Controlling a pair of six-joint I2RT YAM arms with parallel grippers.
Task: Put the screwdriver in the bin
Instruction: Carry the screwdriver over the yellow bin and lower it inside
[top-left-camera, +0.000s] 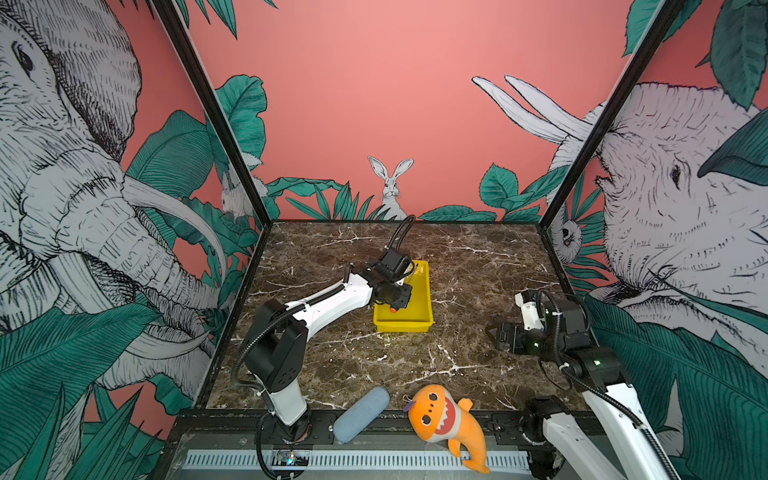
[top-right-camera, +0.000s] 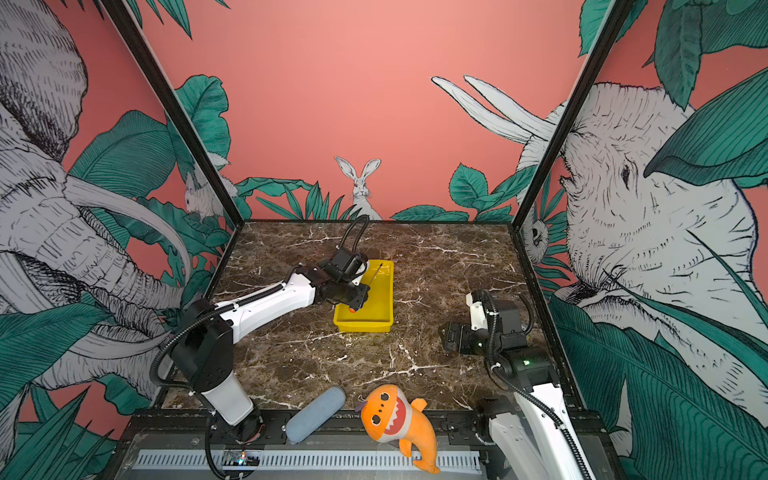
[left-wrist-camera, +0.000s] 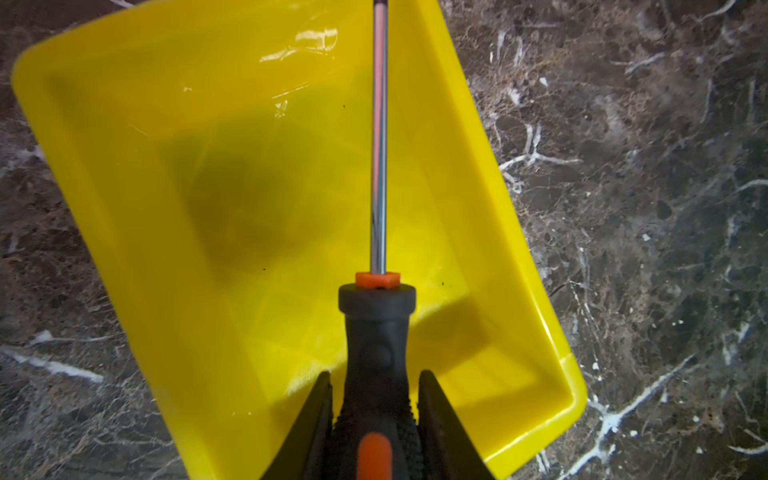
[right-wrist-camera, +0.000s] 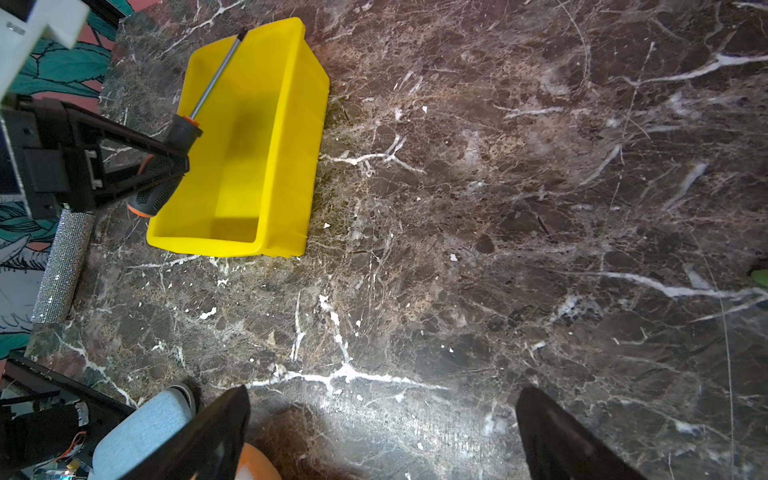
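I should move my left gripper down between the sides of the yellow bin and release the screwdriver (left-wrist-camera: 376, 316) on the bottom of the bin, because it still hangs above that empty bottom.
The screwdriver (left-wrist-camera: 376, 316), with a black handle, orange accents and a thin metal shaft, is held over the yellow bin (left-wrist-camera: 187, 249). My left gripper (left-wrist-camera: 376, 374) is shut on its handle. In both top views the left gripper (top-left-camera: 397, 297) hangs over the bin's (top-left-camera: 415, 318) near-left part, the orange butt toward the front. In the right wrist view the screwdriver (right-wrist-camera: 183, 129) lies along the bin's (right-wrist-camera: 282, 124) left wall, its tip near the far rim. My right gripper (right-wrist-camera: 384, 392) stands open over bare marble, right of the bin (top-right-camera: 376, 309), with nothing between its fingers.
A blue-grey oblong pouch (top-left-camera: 360, 413) and an orange shark plush (top-left-camera: 444, 419) lie at the table's front edge. A glittery silver cylinder (right-wrist-camera: 62, 266) lies left of the bin, under the left arm. Black frame posts and printed walls close in the marble table (top-left-camera: 478, 257).
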